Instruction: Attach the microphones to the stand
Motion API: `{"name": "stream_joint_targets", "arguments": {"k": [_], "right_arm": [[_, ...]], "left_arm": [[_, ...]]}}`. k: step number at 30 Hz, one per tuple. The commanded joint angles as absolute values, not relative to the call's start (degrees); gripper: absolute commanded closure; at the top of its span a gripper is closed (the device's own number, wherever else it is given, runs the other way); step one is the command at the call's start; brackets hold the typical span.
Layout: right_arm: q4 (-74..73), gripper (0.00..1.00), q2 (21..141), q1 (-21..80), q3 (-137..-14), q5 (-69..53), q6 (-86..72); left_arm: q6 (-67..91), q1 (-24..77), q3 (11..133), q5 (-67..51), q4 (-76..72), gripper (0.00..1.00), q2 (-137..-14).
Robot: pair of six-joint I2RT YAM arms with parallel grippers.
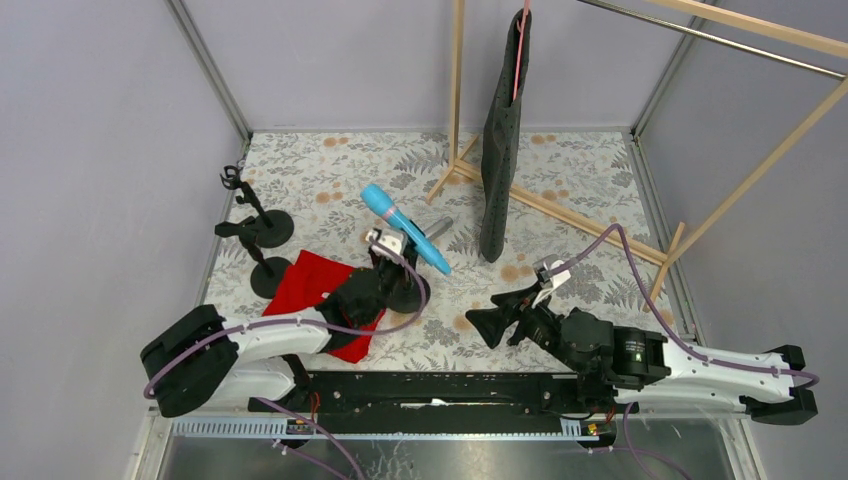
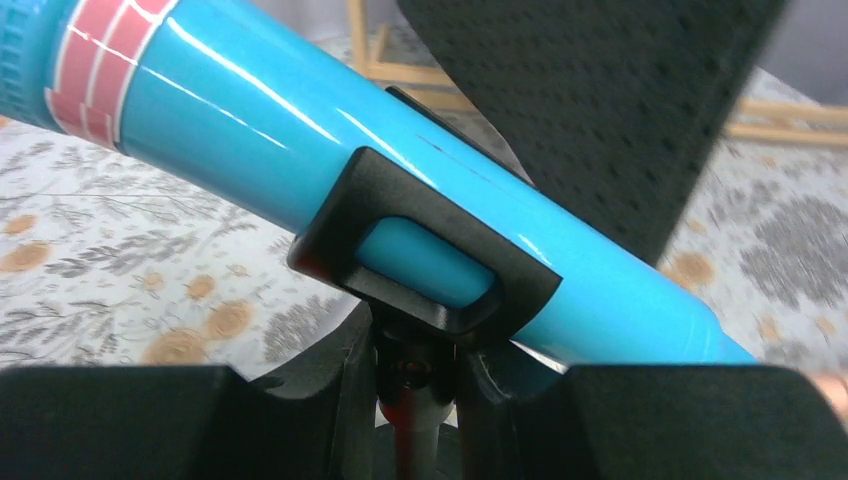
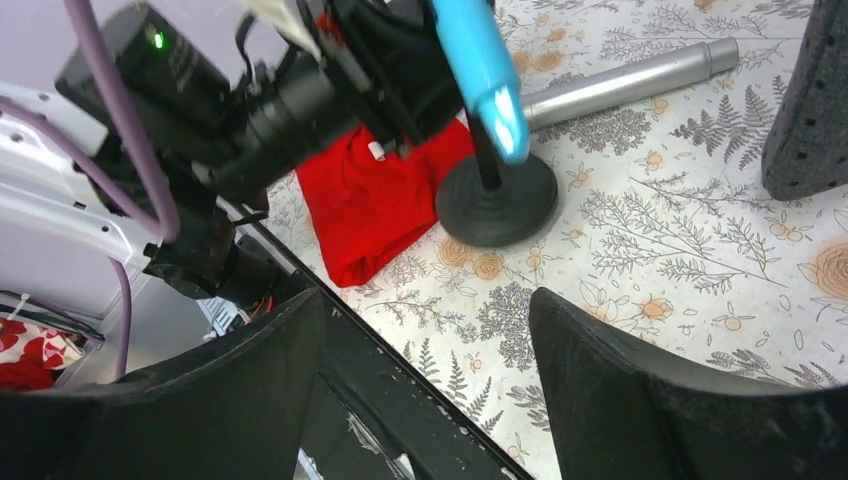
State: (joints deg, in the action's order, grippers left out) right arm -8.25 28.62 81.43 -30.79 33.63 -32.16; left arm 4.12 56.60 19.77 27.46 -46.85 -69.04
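I will next move my left gripper outward past the silver-grey microphone to the bare far tabletop and let go of the pole there, because the clip already holds the cyan-blue microphone.
The cyan-blue microphone (image 1: 405, 228) sits tilted in the black clip (image 2: 430, 255) of a mic stand, head up and to the left. The stand's round base (image 3: 497, 200) hangs just above the floral table. My left gripper (image 2: 415, 375) is shut on the stand's thin post just below the clip. It shows beside the red cloth in the top view, left gripper (image 1: 385, 270). A silver-grey microphone (image 1: 437, 226) lies flat on the table behind the stand and also shows as the silver-grey microphone (image 3: 630, 80). My right gripper (image 1: 495, 325) hovers open and empty to the stand's right, near the front rail.
Two empty black mic stands (image 1: 262, 222) stand at the left. A red cloth (image 1: 318, 298) lies under the left arm. A dark garment (image 1: 503, 140) hangs from a wooden rack (image 1: 560, 205) at the back. The black front rail (image 3: 400, 380) lies below my right gripper.
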Motion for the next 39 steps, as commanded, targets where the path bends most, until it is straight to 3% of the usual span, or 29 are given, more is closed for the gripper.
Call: {"name": "stream_joint_targets", "arguments": {"k": [1, 14, 24, 39], "right_arm": [[-8.54, 0.19, 27.54, 81.83, -29.50, 36.71, -34.16], [-13.02, 0.19, 26.59, 81.83, -29.44, 38.57, -35.60], [-15.86, 0.19, 25.93, 81.83, -27.32, 38.89, -39.31], [-18.56, 0.19, 24.42, 81.83, -27.04, 43.43, -37.84]], "left_arm": [[8.47, 50.93, 29.48, 25.29, -49.96, 1.00, -68.09], [9.04, 37.98, 42.10, 11.09, -59.46, 1.00, -77.13], [9.72, 24.88, 55.64, 0.29, -75.34, 1.00, -98.91], [7.09, 16.16, 75.41, -2.89, -68.93, 1.00, -119.59]]}}
